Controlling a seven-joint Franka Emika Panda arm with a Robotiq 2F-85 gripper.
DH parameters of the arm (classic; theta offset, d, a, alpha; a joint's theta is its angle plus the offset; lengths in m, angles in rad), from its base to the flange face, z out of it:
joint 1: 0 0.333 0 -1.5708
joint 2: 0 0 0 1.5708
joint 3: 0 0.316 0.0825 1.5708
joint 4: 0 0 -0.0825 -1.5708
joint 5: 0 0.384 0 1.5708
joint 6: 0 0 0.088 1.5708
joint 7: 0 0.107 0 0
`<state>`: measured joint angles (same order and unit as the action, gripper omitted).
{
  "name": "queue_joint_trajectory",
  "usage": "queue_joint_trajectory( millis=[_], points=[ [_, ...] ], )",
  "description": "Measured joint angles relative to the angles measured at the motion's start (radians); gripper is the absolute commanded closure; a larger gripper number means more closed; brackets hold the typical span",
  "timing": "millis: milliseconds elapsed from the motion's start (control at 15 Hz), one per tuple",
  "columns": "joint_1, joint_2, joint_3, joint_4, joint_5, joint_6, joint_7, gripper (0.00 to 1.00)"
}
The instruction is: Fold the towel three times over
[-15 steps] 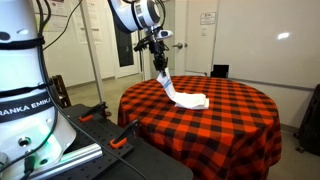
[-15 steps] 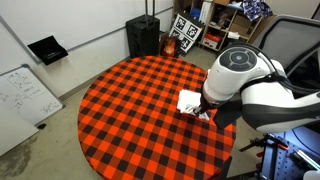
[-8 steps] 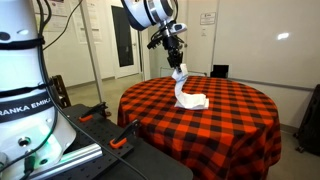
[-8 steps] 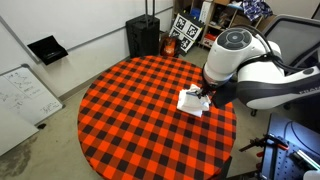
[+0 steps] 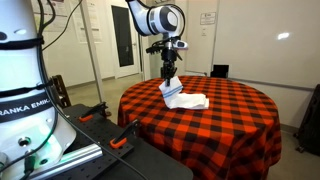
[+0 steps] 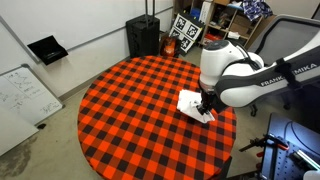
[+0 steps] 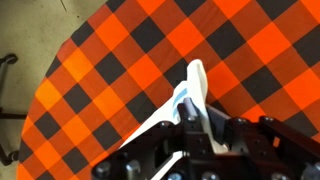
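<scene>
My gripper tilts and carries the towel's lifted end down over the lying part of the towel (image 5: 184, 98) next and releases it there, because that end hangs raised above that part.
The white towel (image 5: 184, 98) lies bunched on the red-and-black checkered tablecloth (image 5: 220, 125), with one end lifted. My gripper (image 5: 169, 76) is shut on that lifted end and holds it above the rest of the towel. In an exterior view the towel (image 6: 190, 102) lies near the table's edge, partly hidden by my arm (image 6: 225, 75). In the wrist view the towel (image 7: 192, 90) hangs as a narrow white strip from between the fingers (image 7: 190, 128), with the tablecloth (image 7: 120, 50) far below.
A black bin (image 6: 142, 36) stands beyond the round table. A whiteboard (image 6: 22, 95) leans on the floor. Shelves with tag boards (image 6: 187, 30) stand at the back. My arm's white base (image 5: 25, 90) stands close to the table.
My gripper has shifted a little sideways with the towel's end and come lower. The towel's lifted part now hangs shorter.
</scene>
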<state>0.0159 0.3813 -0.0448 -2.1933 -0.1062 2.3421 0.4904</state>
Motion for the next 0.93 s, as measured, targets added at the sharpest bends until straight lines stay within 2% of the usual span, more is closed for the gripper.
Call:
queue_joint_trajectory(
  millis=[133, 267, 667, 933],
  points=[
    [0.008, 0.027, -0.021, 0.035, -0.014, -0.015, 0.003, 0.98],
    [0.031, 0.046, -0.061, 0.067, -0.078, -0.015, 0.027, 0.98],
    [0.139, 0.086, -0.197, 0.135, -0.426, -0.014, 0.246, 0.98],
    [0.183, 0.130, -0.220, 0.167, -0.620, -0.055, 0.400, 0.98]
  ],
)
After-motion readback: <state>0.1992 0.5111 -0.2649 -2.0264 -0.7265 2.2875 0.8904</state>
